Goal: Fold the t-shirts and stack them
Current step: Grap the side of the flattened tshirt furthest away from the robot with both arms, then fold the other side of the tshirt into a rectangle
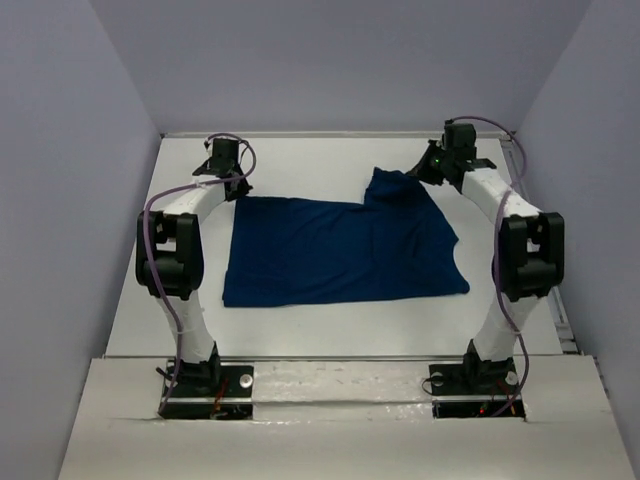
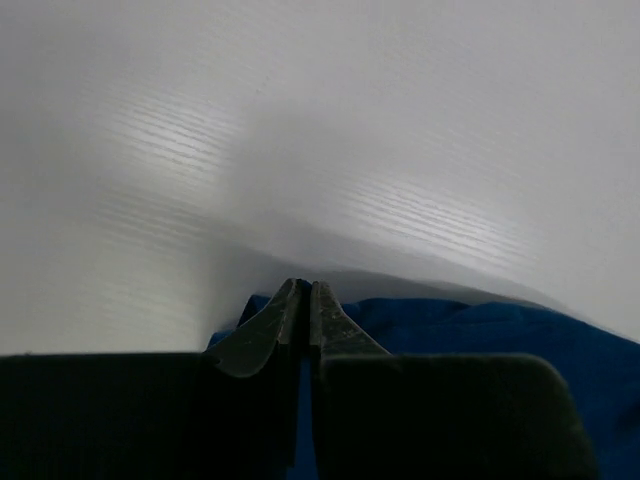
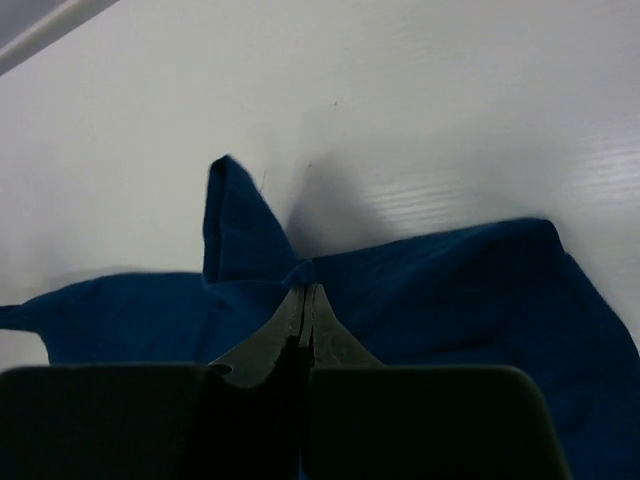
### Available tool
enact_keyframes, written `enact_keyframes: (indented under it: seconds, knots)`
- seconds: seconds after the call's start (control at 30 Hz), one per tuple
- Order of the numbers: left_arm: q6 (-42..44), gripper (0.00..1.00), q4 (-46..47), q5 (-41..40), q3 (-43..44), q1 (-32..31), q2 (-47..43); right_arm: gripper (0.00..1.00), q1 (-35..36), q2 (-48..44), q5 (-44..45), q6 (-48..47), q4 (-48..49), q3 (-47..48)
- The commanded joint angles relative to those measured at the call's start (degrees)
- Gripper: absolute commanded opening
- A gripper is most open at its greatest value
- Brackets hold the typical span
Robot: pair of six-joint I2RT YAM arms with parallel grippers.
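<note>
The left gripper carries the t-shirt's far corner back over the t-shirt along its side (image 1: 237, 284) next.
The dark navy t-shirt (image 1: 340, 250) lies spread on the white table, plain side up, with its print hidden. My left gripper (image 1: 232, 190) is shut on the shirt's far left corner; in the left wrist view the closed fingertips (image 2: 303, 287) pinch blue cloth (image 2: 480, 330) at its edge. My right gripper (image 1: 425, 172) is shut on the far right part of the shirt, which is pulled up into a bunched peak (image 1: 392, 185). In the right wrist view the gripper (image 3: 306, 290) pinches a fold of the cloth (image 3: 450, 290), and a pointed flap (image 3: 232, 215) sticks out beyond it.
The white table (image 1: 300, 330) is enclosed by grey walls on the left, back and right. A metal rail (image 1: 540, 240) runs along the right edge. Both arm bases (image 1: 205, 385) stand at the near edge.
</note>
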Motion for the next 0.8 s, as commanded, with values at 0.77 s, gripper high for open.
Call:
enact_keyframes:
  seconds: [0.77]
  knots:
    - [4.2,0.0,4.2,-5.8,-30.2,-0.2,-29.2,0.0,-1.3,-54.4,10.0,0.1,-10.6,-49.4]
